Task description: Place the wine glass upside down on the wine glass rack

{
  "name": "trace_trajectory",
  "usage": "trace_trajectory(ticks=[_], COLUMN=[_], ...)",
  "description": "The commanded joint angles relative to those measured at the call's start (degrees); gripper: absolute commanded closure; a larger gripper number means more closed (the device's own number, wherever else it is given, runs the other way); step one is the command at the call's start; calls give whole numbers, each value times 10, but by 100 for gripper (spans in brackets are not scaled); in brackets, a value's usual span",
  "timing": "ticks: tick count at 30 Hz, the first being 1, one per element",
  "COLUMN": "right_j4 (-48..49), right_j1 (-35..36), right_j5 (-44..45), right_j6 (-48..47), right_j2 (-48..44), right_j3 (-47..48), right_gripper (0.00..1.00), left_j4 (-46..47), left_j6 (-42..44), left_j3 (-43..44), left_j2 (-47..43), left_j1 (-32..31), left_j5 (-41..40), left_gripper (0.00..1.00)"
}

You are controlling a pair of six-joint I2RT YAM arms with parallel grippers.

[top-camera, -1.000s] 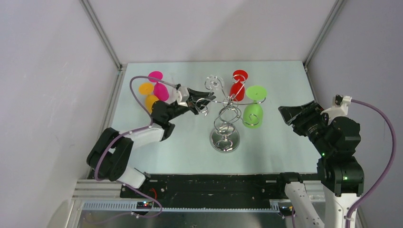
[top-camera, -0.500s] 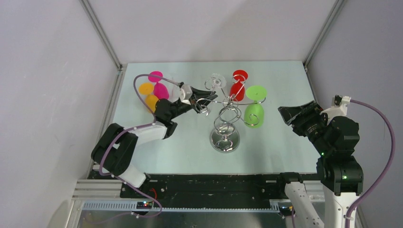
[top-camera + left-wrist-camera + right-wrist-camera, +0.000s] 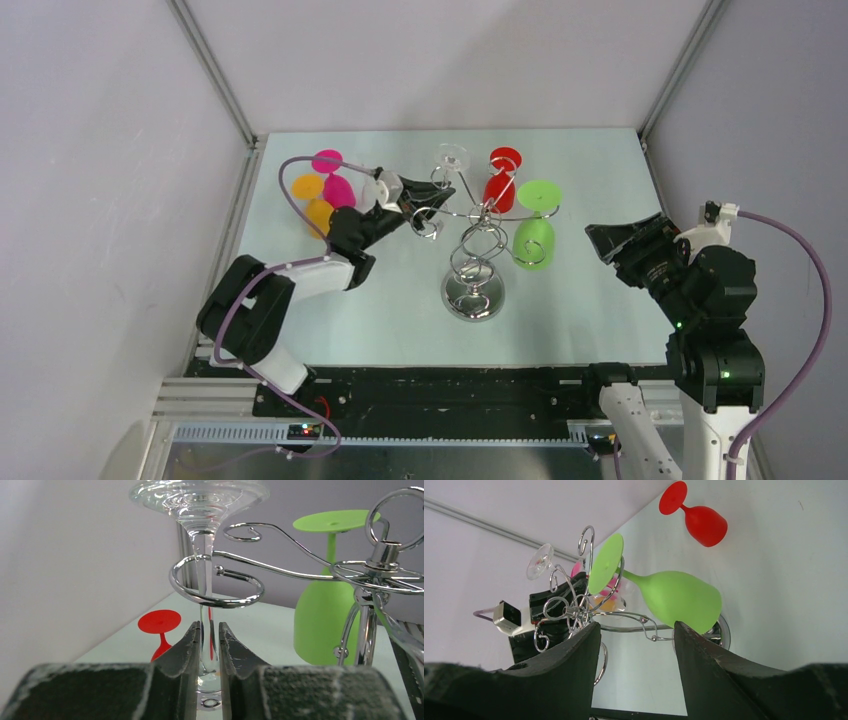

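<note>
To get the foot to the rack's curl (image 3: 442, 177) (image 3: 215, 582), my left gripper should draw the stem down before releasing it, because a gap still shows between foot and curl.
My left gripper (image 3: 432, 193) is shut on the stem of a clear wine glass (image 3: 204, 570), held upside down with its foot (image 3: 197, 495) on top. The stem stands inside a curled arm (image 3: 215, 587) of the chrome wine glass rack (image 3: 476, 250), and the foot sits just above that curl. The clear foot also shows from above (image 3: 452, 157). A green glass (image 3: 533, 240) hangs upside down on the rack's right side. My right gripper (image 3: 607, 240) is open and empty, well right of the rack, its jaws wide apart in the right wrist view (image 3: 636, 627).
A red glass (image 3: 500, 185) stands upside down on the table behind the rack. Pink (image 3: 335, 187) and orange (image 3: 316, 207) glasses stand at the back left, close behind my left arm. The rack's round mirrored base (image 3: 473, 297) sits mid-table. Walls enclose the table.
My left gripper has carried the clear glass a little right and back, further onto the rack's curled arm. The left elbow has swung. The right arm has not moved.
</note>
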Motion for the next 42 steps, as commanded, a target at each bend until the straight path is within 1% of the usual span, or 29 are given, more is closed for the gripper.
trace_trajectory(ticks=[1,15,28,35,42], right_j4=[7,2,2,1,-4], right_j1=[-1,-1,-1,-1,-1], right_j5=[3,5,5,6,8], right_j6=[6,9,10,11,9], right_j2=[-11,-19,-19,-24,-28], right_j3=[1,1,1,2,2], right_gripper=[40,39,39,39,39], left_j4=[63,80,91,92,93], left_j6=[1,7,3,-3,-3], left_j3=[14,-37,-75,-79,-91], left_j2=[-10,-37,-63,-55,-54], left_j1=[-3,0,1,-4,-7], left_j5=[-47,-65,-30,-8,-7], left_gripper=[100,100,100,100,100])
